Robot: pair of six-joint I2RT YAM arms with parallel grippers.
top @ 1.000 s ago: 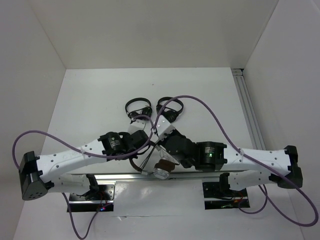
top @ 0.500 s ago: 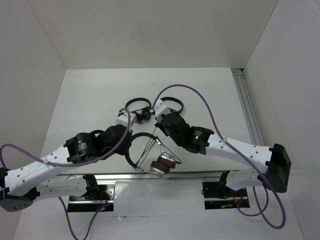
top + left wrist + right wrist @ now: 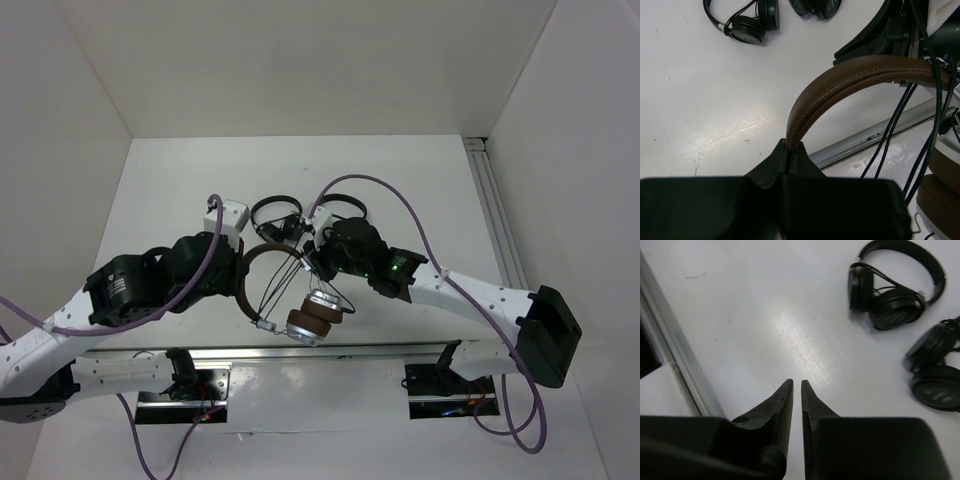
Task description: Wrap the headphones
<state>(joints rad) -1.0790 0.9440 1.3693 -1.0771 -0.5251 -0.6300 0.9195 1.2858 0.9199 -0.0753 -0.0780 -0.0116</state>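
Note:
My left gripper should go down and outward, to the left in the top view, and let go of the headphones at the table's far corner. That corner is empty.
The headphones, with brown headband, brown cushions and silver earcups, hang above the table's near edge. My left gripper is shut on the brown headband; in the left wrist view the band rises from between the jaws. The thin black cable runs in taut strands across between the ends of the headband. In the right wrist view my right gripper shows only a hairline gap and no cable between the tips. Cable strands cross below the band.
Two small all-black headphones lie just behind the grippers; they also show in the right wrist view. A metal rail runs along the near edge, another rail along the right. White walls enclose the table.
The left arm has risen, carrying the headphones away from the near rail. The right gripper has moved back toward the black headphones, and the cable strands are drawn out.

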